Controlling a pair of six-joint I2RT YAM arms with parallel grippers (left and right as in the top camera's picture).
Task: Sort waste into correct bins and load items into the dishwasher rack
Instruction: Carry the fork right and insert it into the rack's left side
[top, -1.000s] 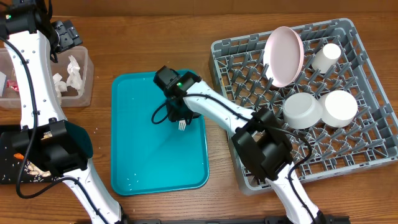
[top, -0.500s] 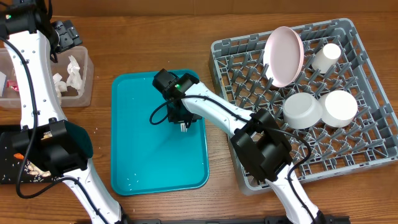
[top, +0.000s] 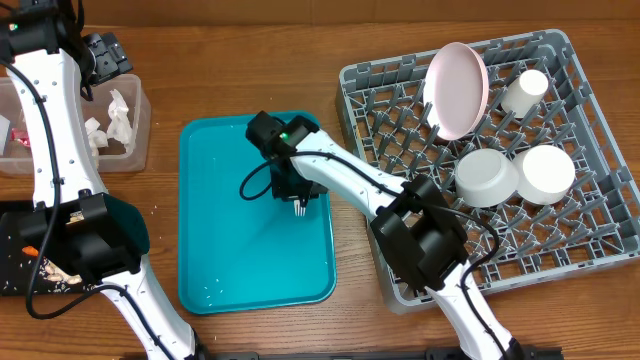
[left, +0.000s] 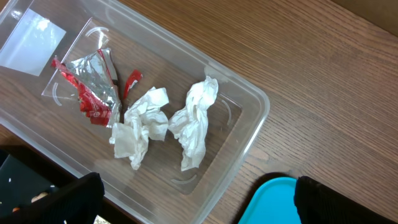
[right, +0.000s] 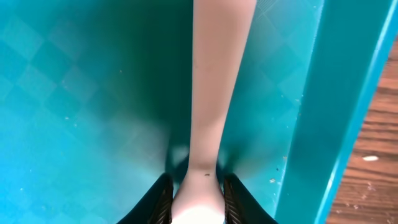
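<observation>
My right gripper should lift past the tray's rim, move outward and right in the overhead view over the rack's tray-side edge (top: 363, 108), and release.
My right gripper (top: 290, 186) is shut on the handle of the white plastic fork (top: 299, 208) over the teal tray; the right wrist view shows the fork's handle (right: 214, 93) between the fingers (right: 198, 196). My left gripper (top: 100, 55) is open and empty above the clear tub (top: 136, 150). In the left wrist view the tub (left: 261, 107) holds the foil wrapper (left: 93, 87) and two crumpled napkins (left: 140, 124). The grey rack (top: 590, 235) holds the plate (top: 458, 90), the cup (top: 524, 90) and two bowls (top: 485, 176).
The teal tray (top: 230, 260) lies mid-table with a few crumbs on it. The black tray (top: 10, 255) sits at the left edge, partly hidden by the left arm, with something orange on it. The rack fills the right side.
My right gripper has shifted slightly toward the front and right with the fork held in it. The left arm has not moved.
</observation>
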